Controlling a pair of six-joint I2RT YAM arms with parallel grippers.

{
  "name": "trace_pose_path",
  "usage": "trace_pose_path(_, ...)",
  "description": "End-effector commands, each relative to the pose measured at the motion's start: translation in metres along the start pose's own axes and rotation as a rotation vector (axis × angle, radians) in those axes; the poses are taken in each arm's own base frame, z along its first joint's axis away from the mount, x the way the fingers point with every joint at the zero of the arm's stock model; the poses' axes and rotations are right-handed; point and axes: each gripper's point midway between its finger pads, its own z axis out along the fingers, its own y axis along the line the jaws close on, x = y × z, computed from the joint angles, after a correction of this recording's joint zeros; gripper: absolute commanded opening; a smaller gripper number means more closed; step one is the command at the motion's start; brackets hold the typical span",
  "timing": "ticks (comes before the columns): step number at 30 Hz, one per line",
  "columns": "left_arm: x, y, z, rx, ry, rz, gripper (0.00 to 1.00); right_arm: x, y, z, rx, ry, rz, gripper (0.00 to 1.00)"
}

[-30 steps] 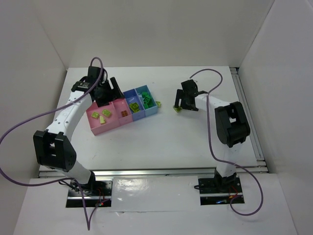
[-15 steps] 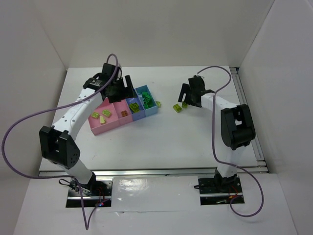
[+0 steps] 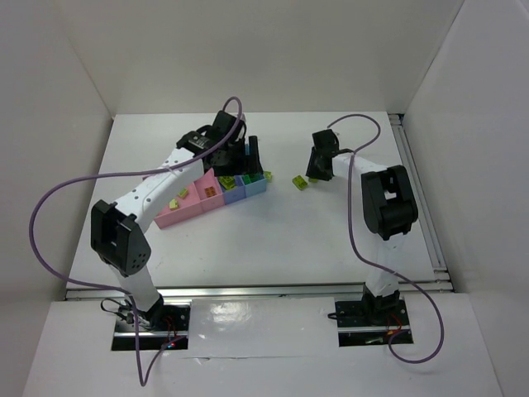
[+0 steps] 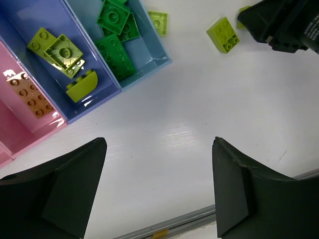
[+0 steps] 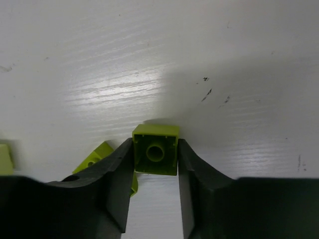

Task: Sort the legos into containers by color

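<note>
The robot's right gripper should next lift the yellow-green lego past the light blue bin and over the far end of the darker blue bin (image 4: pixel 92 107).
My right gripper (image 5: pixel 155 149) is shut on a yellow-green lego (image 5: pixel 155 133) that rests on the white table, one finger on each side of it. A second yellow-green lego (image 5: pixel 93 157) lies just left of the left finger. The containers (image 3: pixel 183 212) sit left of centre. The darker blue bin (image 4: pixel 92 107) holds yellow-green legos (image 4: pixel 57 49). Dark green legos (image 4: pixel 115 52) lie in the light blue bin (image 4: pixel 149 52). My left gripper (image 4: pixel 159 184) hangs open over bare table just past the bins, holding nothing. Two more yellow-green legos (image 4: pixel 158 21) (image 4: pixel 224 34) lie loose on the table.
A pink bin (image 4: pixel 20 127) holds a brown brick (image 4: pixel 27 94). The other pink bin (image 3: pixel 169 217) has yellow-green pieces in it. A metal rail (image 4: pixel 164 226) runs along the table edge. White walls enclose the table on three sides. My right gripper (image 3: pixel 315 169) is close to my left gripper (image 3: pixel 248 159).
My left arm has swung right across the bins, to the light blue one. My right gripper has shifted slightly and shut on the yellow-green lego.
</note>
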Motion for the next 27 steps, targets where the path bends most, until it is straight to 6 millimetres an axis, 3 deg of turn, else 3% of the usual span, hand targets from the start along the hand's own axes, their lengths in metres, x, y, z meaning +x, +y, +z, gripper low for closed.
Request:
trace_pose_path(1, -0.01, 0.004, -0.005, -0.034, -0.028, -0.021, 0.89, -0.026, 0.002, -0.016, 0.002, -0.069, 0.016, 0.34)
trace_pose_path(3, -0.016, 0.009, -0.009, -0.047, -0.048, -0.029, 0.89, -0.036, 0.003, -0.029, -0.004, -0.102, 0.022, 0.26)
trace_pose_path(6, -0.027, 0.021, -0.022, -0.076, -0.099, -0.035, 0.9, -0.053, 0.024, -0.051, -0.093, -0.154, 0.008, 0.21)
trace_pose_path(10, -0.039, 0.061, -0.04, -0.162, -0.146, -0.084, 0.91, -0.077, 0.085, -0.087, -0.276, -0.232, -0.069, 0.21)
trace_pose_path(11, -0.047, 0.081, -0.045, -0.199, -0.169, -0.12, 0.91, -0.071, 0.109, -0.097, -0.353, -0.219, -0.097, 0.21)
trace_pose_path(12, -0.048, 0.092, -0.054, -0.209, -0.187, -0.15, 0.91, -0.066, 0.122, -0.096, -0.385, -0.207, -0.132, 0.21)
trace_pose_path(13, -0.05, 0.1, -0.06, -0.213, -0.198, -0.192, 0.91, -0.069, 0.15, -0.108, -0.442, -0.231, -0.17, 0.21)
trace_pose_path(14, -0.055, 0.12, -0.066, -0.237, -0.215, -0.249, 0.91, -0.064, 0.166, -0.111, -0.481, -0.223, -0.197, 0.21)
trace_pose_path(15, -0.055, 0.128, -0.071, -0.241, -0.225, -0.283, 0.91, -0.056, 0.179, -0.104, -0.501, -0.205, -0.226, 0.21)
trace_pose_path(16, -0.05, 0.134, -0.079, -0.231, -0.228, -0.315, 0.91, -0.06, 0.195, -0.111, -0.527, -0.22, -0.238, 0.21)
trace_pose_path(17, -0.053, 0.149, -0.084, -0.244, -0.246, -0.356, 0.91, -0.05, 0.216, -0.116, -0.568, -0.216, -0.286, 0.21)
trace_pose_path(18, -0.051, 0.153, -0.088, -0.243, -0.249, -0.367, 0.91, -0.04, 0.226, -0.107, -0.571, -0.196, -0.312, 0.21)
trace_pose_path(20, -0.052, 0.159, -0.099, -0.244, -0.284, -0.372, 0.91, -0.041, 0.26, -0.122, -0.628, -0.234, -0.36, 0.22)
trace_pose_path(21, -0.049, 0.164, -0.101, -0.253, -0.286, -0.381, 0.91, -0.031, 0.268, -0.113, -0.628, -0.215, -0.386, 0.25)
trace_pose_path(23, -0.051, 0.169, -0.107, -0.26, -0.3, -0.367, 0.91, -0.04, 0.287, -0.12, -0.641, -0.247, -0.407, 0.26)
trace_pose_path(24, -0.049, 0.174, -0.111, -0.268, -0.305, -0.362, 0.91, -0.029, 0.293, -0.106, -0.636, -0.22, -0.418, 0.26)
trace_pose_path(25, -0.05, 0.175, -0.111, -0.265, -0.304, -0.368, 0.91, -0.041, 0.302, -0.111, -0.649, -0.25, -0.422, 0.26)
trace_pose_path(27, -0.05, 0.179, -0.121, -0.271, -0.325, -0.356, 0.91, -0.035, 0.311, -0.105, -0.661, -0.238, -0.431, 0.28)
